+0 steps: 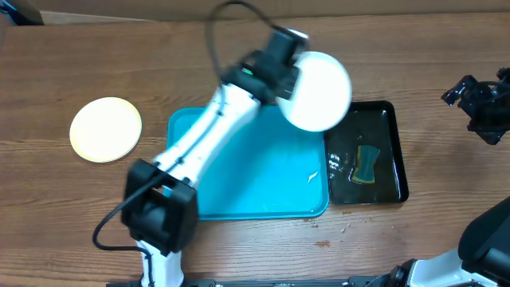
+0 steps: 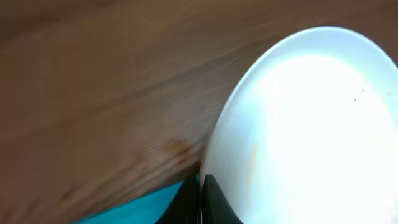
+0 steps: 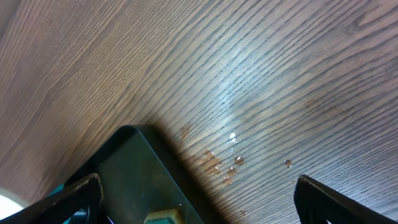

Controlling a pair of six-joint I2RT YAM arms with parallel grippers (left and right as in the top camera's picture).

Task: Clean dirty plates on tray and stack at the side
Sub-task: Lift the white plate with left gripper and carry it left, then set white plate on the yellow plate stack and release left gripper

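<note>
I should swing my left gripper left in the overhead view next and lower its plate onto the pale yellow-green plate (image 1: 106, 128), as that lies flat beside the tray.
My left gripper (image 1: 288, 70) is shut on the rim of a white plate (image 1: 319, 89) and holds it in the air over the far right corner of the cyan tray (image 1: 239, 191). In the left wrist view the white plate (image 2: 311, 124) fills the right side, with the closed fingers (image 2: 200, 202) pinching its edge. A pale yellow-green plate (image 1: 106, 128) lies flat on the table left of the tray. My right gripper (image 1: 478, 100) is open and empty at the far right; its fingers (image 3: 199, 196) are spread wide. A third plate is not in view.
A black tray (image 1: 382, 171) with water stands right of the cyan tray and holds a sponge (image 1: 366, 163). The black tray's corner (image 3: 130, 168) and water drops (image 3: 233, 160) on the wood show in the right wrist view.
</note>
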